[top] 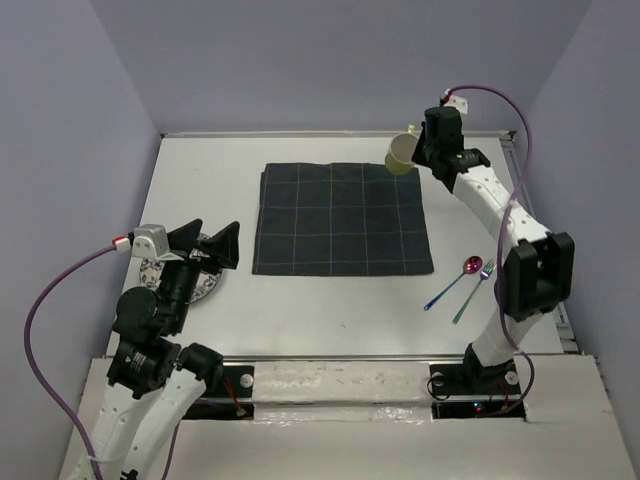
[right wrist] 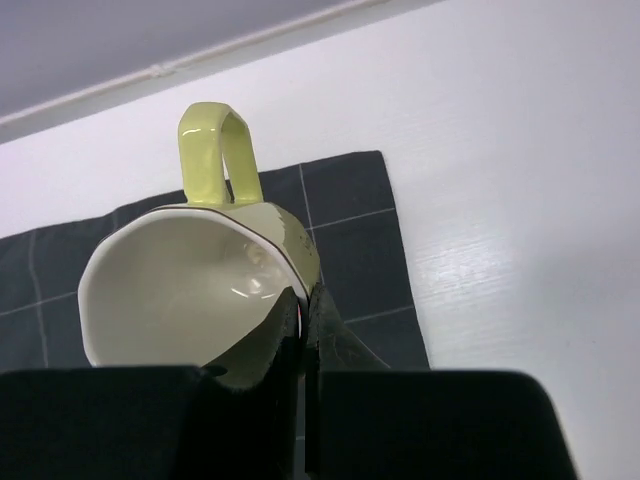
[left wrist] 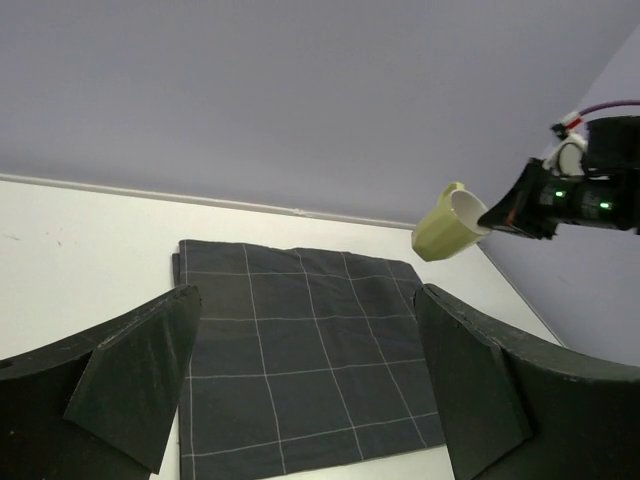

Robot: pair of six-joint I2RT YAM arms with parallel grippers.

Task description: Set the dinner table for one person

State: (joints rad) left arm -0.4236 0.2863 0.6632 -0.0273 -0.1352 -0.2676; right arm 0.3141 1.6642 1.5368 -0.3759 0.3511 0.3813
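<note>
I need to carry the pale yellow-green mug with my right gripper next and bring it down onto the far corner of the dark cloth.
My right gripper is shut on the rim of a pale yellow-green mug and holds it tilted in the air over the far right corner of the dark grid-lined cloth. In the right wrist view the mug fills the left-centre part of the frame, one finger inside and one outside its wall. The mug also shows in the left wrist view. My left gripper is open and empty, above a patterned plate at the left of the white dinner table.
A pink-bowled spoon and a fork lie side by side on the table right of the cloth. Lilac walls close in the table on three sides.
</note>
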